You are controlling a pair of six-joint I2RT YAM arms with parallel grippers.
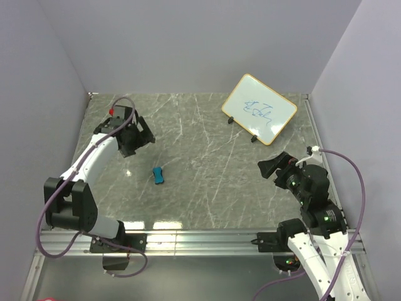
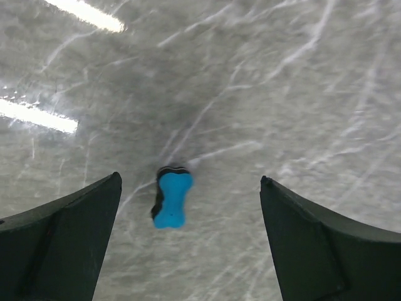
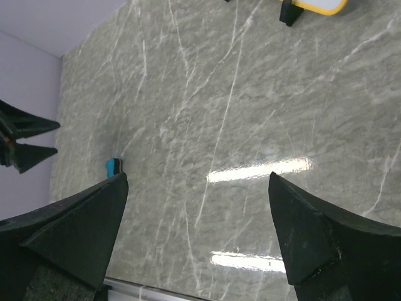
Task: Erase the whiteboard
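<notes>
Next, my left gripper moves down and back to the small blue eraser's narrow middle [image 1: 158, 175] [image 2: 171, 199].
The whiteboard [image 1: 276, 117] stands tilted on small black feet at the back right of the table, its white face bearing blue scribbles inside a tan-yellow frame. Only its yellow corner [image 3: 319, 5] shows in the right wrist view. A small blue eraser [image 1: 158, 175] lies flat on the table left of centre. My left gripper [image 1: 139, 143] hovers open behind and to the left of it. In the left wrist view the eraser [image 2: 172, 199] lies between and just beyond the wide-apart fingers of that gripper [image 2: 189, 179]. My right gripper [image 1: 270, 165] is open and empty near the whiteboard's front; its fingers [image 3: 197, 175] frame bare table.
Lavender walls [image 1: 56, 69] close in the grey marbled table [image 1: 207, 157] on three sides. A metal rail [image 1: 200, 237] runs along the near edge by the arm bases. Purple cables [image 1: 357, 182] loop beside each arm. The eraser [image 3: 112, 167] peeks past the right gripper's left finger.
</notes>
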